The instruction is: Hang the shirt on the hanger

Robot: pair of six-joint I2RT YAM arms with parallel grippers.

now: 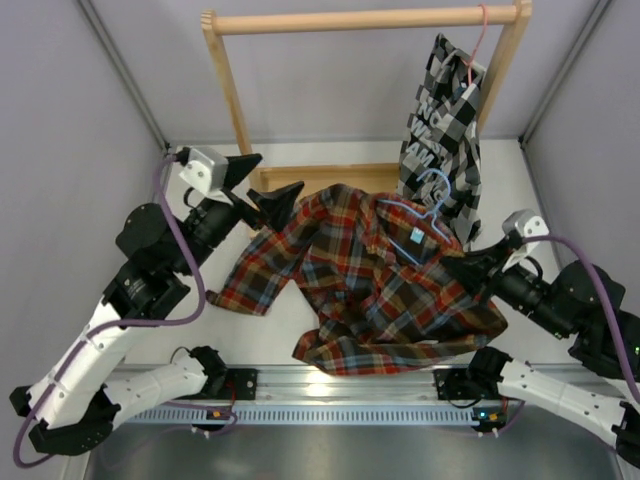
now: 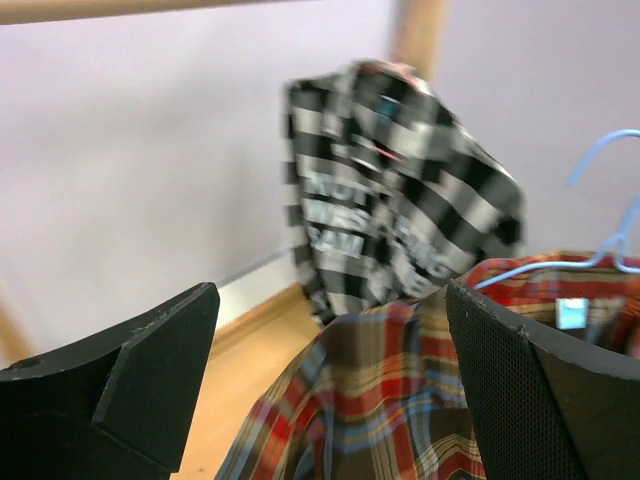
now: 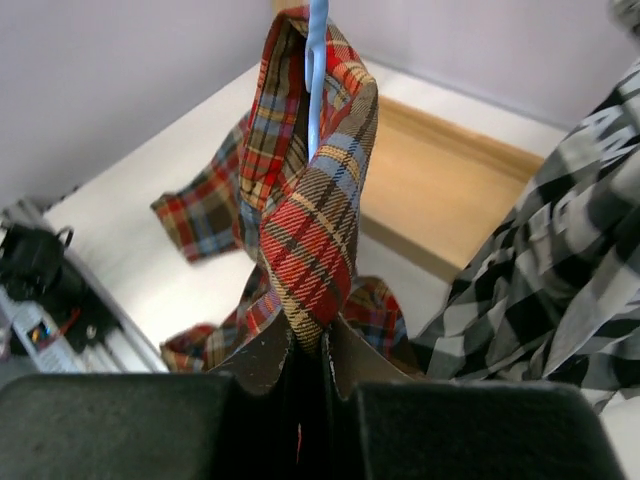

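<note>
The right gripper carries the shirt up and outward next, sets the hanger's bare hook on the rack's bar [image 1: 386, 20], and releases.
The plaid shirt [image 1: 370, 280] lies spread on the white table, its collar lifted toward the right. The light-blue hanger [image 1: 428, 208] sits inside the collar with its hook pointing up. My right gripper [image 1: 456, 263] is shut on a fold of the shirt's right shoulder; in the right wrist view the gripper [image 3: 318, 350] pinches the shirt [image 3: 310, 230], and the hanger's arm [image 3: 317, 70] runs into the fold above. My left gripper [image 1: 268, 180] is open and empty, just off the shirt's left shoulder. In the left wrist view the shirt [image 2: 390, 400] lies between its fingers [image 2: 150, 370], with the hanger [image 2: 605, 250] at the right.
A wooden rack [image 1: 360, 18] stands at the back with its base board [image 1: 330, 176] on the table. A black-and-white checked shirt [image 1: 445, 130] hangs from its right end on a pink hanger [image 1: 478, 40], close behind the blue hanger. Grey walls close in on both sides.
</note>
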